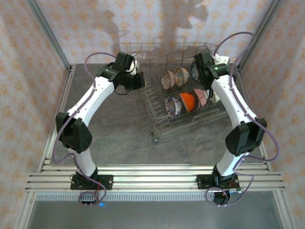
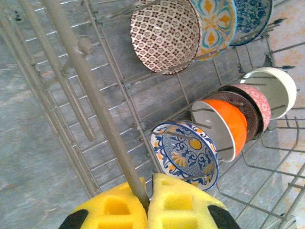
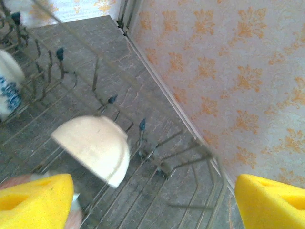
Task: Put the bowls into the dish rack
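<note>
The rack crowds the side, so my left gripper will next drag the rack's rim bar [image 2: 90, 90] to bare grey tabletop beside the gripper, away from the bowls, and let go.
The grey wire dish rack [image 1: 190, 125] stands right of centre with several bowls upright between its tines. The back row holds a brown-patterned bowl [image 2: 164, 36], a yellow-and-teal one [image 2: 217, 21] and a blue one [image 2: 252, 14]. The front row holds a blue-and-orange floral bowl [image 2: 186, 152], the orange bowl [image 2: 228, 126], a pinkish one [image 2: 255, 102] and a white one [image 2: 271, 90]. My left gripper [image 2: 147, 193] is shut on the rack's left rim bar [image 2: 90, 90]. My right gripper [image 3: 155, 195] hangs open over the rack's right end, above a cream bowl [image 3: 95, 148].
The rack's right side wires [image 3: 190, 157] stand close to the patterned right wall [image 3: 228, 71]. Bare grey tabletop [image 1: 114, 129] lies left of and in front of the rack. A metal rail [image 1: 143, 179] runs along the near edge by the arm bases.
</note>
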